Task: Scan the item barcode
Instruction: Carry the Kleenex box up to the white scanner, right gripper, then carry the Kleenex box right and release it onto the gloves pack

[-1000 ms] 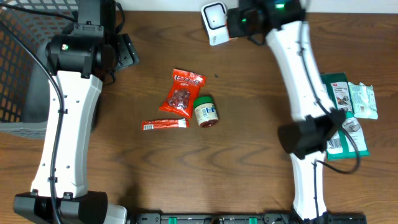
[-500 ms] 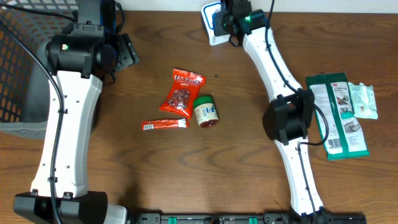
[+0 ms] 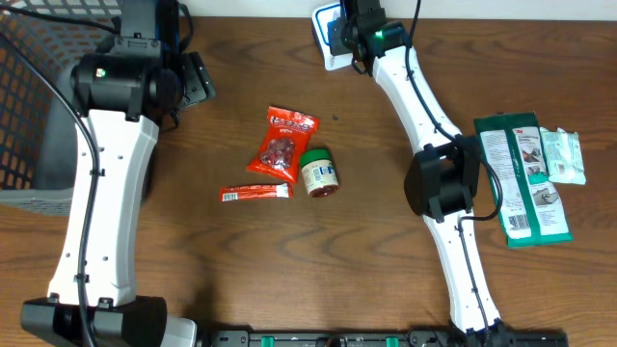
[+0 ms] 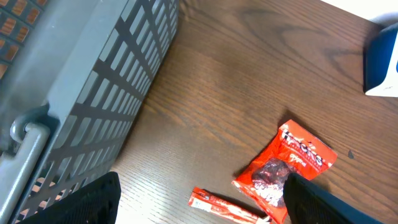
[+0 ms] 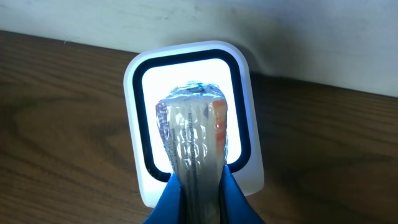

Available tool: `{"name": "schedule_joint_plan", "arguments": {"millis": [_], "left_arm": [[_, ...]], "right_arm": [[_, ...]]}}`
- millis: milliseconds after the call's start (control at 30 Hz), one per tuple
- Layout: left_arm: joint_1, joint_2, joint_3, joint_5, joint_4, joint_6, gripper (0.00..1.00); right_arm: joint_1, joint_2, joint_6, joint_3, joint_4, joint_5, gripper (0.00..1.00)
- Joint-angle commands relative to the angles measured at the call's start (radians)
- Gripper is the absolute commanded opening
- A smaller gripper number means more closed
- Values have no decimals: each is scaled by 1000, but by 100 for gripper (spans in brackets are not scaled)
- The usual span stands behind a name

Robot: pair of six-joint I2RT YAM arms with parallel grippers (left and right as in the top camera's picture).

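Note:
My right gripper will move back and to the right in the overhead view, then go down and release the packet onto the green package [image 3: 505, 164]. That spot is away from the items in the middle of the table.
My right gripper [image 5: 198, 194] is shut on a clear-wrapped packet [image 5: 193, 127] with an orange edge. It holds the packet upright in front of the lit window of the white barcode scanner [image 5: 249, 180]. From overhead the right gripper [image 3: 355, 27] sits over the scanner [image 3: 331, 39] at the table's far edge, and the packet is hidden under the arm. My left gripper [image 4: 202, 180] hangs open above the table's left part with nothing between its fingers; overhead, the left gripper [image 3: 196, 82] is near the basket.
A red snack bag [image 3: 282, 145], a small jar [image 3: 318, 173] and a red stick pack [image 3: 255, 193] lie mid-table. A green package [image 3: 521, 183] and a white packet [image 3: 562, 156] lie at the right. A grey wire basket [image 3: 29, 106] stands at the left.
The right arm has swung left and come down, bringing its gripper and the packet over the scanner. The left arm has not moved.

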Motion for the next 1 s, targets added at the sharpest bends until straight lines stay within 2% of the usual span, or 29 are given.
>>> {"name": "schedule_joint_plan", "arguments": {"millis": [0, 133, 300, 500, 767, 867, 967], "left_arm": [[3, -20, 6, -9, -3, 6, 84], [3, -20, 6, -9, -3, 6, 84], [3, -20, 6, -9, -3, 6, 84], [3, -20, 6, -9, -3, 6, 84], [3, -20, 6, -9, -3, 6, 84], [3, -20, 6, -9, -3, 6, 84], [3, -20, 6, -9, -3, 6, 84]], "right_arm": [[11, 10, -6, 11, 3, 0, 1], [4, -25, -7, 22, -30, -42, 1], [-21, -179, -7, 25, -148, -195, 1], [-62, -412, -8, 24, -467, -322, 1], [-144, -594, -98, 24, -877, -379, 1], [-184, -634, -135, 24, -992, -445, 1], [-212, -683, -138, -17, -993, -456, 1]]}}
